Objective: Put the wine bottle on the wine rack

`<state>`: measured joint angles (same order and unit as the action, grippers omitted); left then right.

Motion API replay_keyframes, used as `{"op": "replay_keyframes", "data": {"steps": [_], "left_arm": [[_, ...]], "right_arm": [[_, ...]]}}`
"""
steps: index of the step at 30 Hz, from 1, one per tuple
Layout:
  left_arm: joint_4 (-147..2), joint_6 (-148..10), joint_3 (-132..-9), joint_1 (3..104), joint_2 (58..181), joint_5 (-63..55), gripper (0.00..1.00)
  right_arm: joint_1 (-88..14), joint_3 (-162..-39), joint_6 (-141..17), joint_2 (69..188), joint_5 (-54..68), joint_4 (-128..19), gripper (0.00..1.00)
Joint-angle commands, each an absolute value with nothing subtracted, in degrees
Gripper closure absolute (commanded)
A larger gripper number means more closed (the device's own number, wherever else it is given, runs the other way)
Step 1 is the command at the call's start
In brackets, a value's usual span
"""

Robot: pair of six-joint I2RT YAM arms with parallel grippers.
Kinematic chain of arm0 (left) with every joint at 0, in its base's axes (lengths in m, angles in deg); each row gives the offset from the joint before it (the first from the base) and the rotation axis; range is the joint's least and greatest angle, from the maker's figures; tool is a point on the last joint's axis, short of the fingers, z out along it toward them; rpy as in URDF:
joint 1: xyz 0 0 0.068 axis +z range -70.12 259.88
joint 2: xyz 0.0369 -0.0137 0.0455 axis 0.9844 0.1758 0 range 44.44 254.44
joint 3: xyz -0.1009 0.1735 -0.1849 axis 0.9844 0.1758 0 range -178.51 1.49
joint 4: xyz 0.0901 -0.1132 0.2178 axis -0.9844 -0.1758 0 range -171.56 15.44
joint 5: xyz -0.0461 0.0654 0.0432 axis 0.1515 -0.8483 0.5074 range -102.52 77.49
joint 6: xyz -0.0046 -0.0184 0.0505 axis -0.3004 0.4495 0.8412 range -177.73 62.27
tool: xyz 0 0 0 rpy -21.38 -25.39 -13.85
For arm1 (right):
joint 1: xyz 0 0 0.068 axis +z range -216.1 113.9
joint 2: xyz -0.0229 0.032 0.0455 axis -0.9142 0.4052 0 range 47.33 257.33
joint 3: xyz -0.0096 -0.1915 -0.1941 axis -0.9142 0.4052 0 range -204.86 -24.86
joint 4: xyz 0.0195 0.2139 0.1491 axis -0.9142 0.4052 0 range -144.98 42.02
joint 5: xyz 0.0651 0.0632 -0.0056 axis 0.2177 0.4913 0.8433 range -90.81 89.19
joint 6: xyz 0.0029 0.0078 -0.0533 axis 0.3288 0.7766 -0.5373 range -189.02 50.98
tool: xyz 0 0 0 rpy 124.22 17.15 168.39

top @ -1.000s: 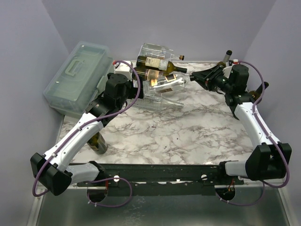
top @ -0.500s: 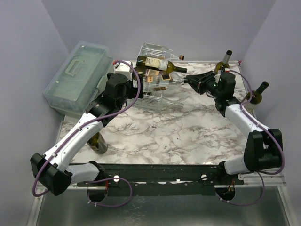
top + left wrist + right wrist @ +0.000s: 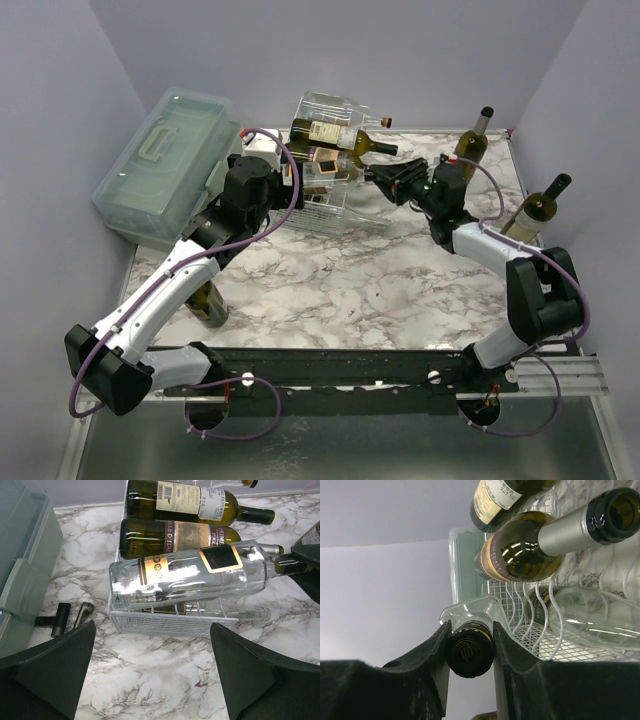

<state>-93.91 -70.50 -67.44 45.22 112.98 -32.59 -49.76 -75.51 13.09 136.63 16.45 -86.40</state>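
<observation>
The clear bottle is still above the rack's front shelf (image 3: 328,192) (image 3: 531,616), so my right gripper will move down and slightly back to release the bottle there.
The wine rack (image 3: 335,205) of white wire stands at the back middle. It also shows in the left wrist view (image 3: 170,624) and the right wrist view (image 3: 535,640). My right gripper (image 3: 388,180) is shut on the black-capped neck (image 3: 469,652) of a clear glass wine bottle (image 3: 190,575). The bottle lies sideways over the rack's front tier. Two dark bottles (image 3: 175,500) (image 3: 175,532) lie on the tiers behind it. My left gripper (image 3: 150,670) is open and empty, just in front of the rack.
A pale-green lidded storage box (image 3: 165,165) stands at the back left, close to the left arm. Two bottles stand upright at the right (image 3: 472,138) (image 3: 535,208). Another dark bottle (image 3: 210,300) stands under the left arm. A second clear bottle (image 3: 240,612) lies low in the rack.
My right gripper has moved left with the clear bottle, carrying it further over the rack. The two upright bottles at the right are now uncovered. The left arm has not moved.
</observation>
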Motion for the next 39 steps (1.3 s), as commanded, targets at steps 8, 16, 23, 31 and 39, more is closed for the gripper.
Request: {"op": "replay_keyframes", "data": {"steps": [8,16,23,31,39], "left_arm": [[-93.0,-70.1,-67.2,44.8,112.6,-33.6,0.01],[-93.0,-70.2,-67.2,44.8,112.6,-33.4,0.01],[-93.0,-70.3,-67.2,44.9,112.5,-33.2,0.01],[-93.0,-70.4,-67.2,44.9,112.8,-33.0,0.01],[-93.0,-70.6,-67.2,44.9,113.3,-32.4,0.01]], "right_arm": [[-46.3,-73.7,21.3,138.3,10.9,-102.8,0.99],[-45.1,-69.3,25.2,139.9,8.6,-107.4,0.99],[-44.7,-65.9,26.8,139.8,6.5,-107.4,0.98],[-44.0,-64.9,26.8,141.0,6.6,-104.7,0.67],[-43.9,-64.4,24.5,140.3,7.4,-102.1,0.51]]}}
